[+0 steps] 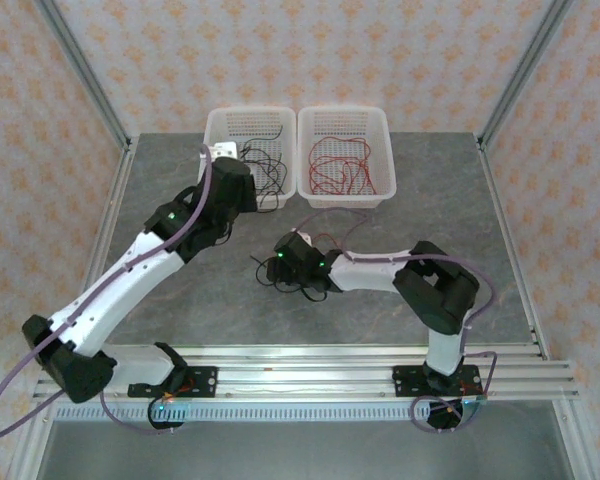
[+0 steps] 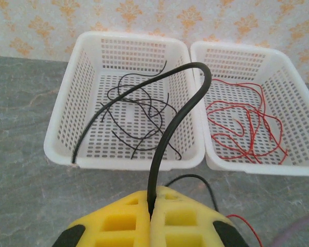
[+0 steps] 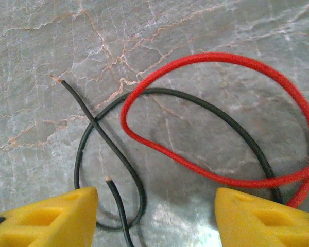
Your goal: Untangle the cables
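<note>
My left gripper holds its cable and will next move outward past the basket's near rim. It will go down into the basket of black cables and release the cable there, since only black ones are in it.
My left gripper (image 2: 152, 206) is shut on a black cable (image 2: 183, 98), which arches up from the yellow fingers and droops over the left basket (image 2: 62, 149). That basket holds several black cables (image 2: 139, 110); in the top view the gripper (image 1: 223, 152) hovers at its near rim. My right gripper (image 3: 155, 216) is open just above the table, over a small tangle: a black cable (image 3: 108, 154) looped on itself and a red cable (image 3: 195, 170) curled across it. Seen from the top camera, the right gripper (image 1: 283, 262) sits over this tangle (image 1: 298, 285) at mid-table.
The right basket (image 1: 384, 190) at the back holds several red cables (image 1: 342, 165). Both white baskets stand side by side against the back of the grey marbled table.
</note>
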{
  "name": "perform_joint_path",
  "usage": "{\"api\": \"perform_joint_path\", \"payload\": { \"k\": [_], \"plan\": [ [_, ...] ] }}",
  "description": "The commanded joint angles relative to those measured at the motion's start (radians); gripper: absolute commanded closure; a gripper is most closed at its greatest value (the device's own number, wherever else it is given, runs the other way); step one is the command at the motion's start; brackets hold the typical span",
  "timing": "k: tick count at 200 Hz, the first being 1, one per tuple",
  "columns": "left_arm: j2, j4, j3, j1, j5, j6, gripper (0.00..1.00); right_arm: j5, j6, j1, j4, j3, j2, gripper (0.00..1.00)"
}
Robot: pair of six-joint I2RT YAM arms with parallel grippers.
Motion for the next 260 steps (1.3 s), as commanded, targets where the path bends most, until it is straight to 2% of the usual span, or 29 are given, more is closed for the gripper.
{"api": "perform_joint_path", "payload": {
  "k": [1, 108, 164, 210, 260],
  "plan": [
    [0.058, 0.027, 0.072, 0.029, -0.033, 0.058, 1.00, 0.036, -0.010, 0.009, -0.035, -0.021, -0.098, 0.35],
    [0.447, 0.180, 0.351, 0.207, 0.012, 0.157, 1.00, 0.120, 0.023, 0.019, -0.126, -0.135, -0.401, 0.33],
    [0.694, 0.238, 0.474, 0.274, 0.126, 0.185, 1.00, 0.171, 0.063, 0.019, -0.171, -0.209, -0.519, 0.33],
    [0.779, 0.355, 0.393, 0.317, 0.263, 0.169, 1.00, 0.198, 0.083, 0.019, -0.196, -0.236, -0.563, 0.33],
    [0.812, 0.366, 0.310, 0.331, 0.250, 0.134, 1.00, 0.199, 0.085, 0.019, -0.202, -0.231, -0.549, 0.33]
  ]
}}
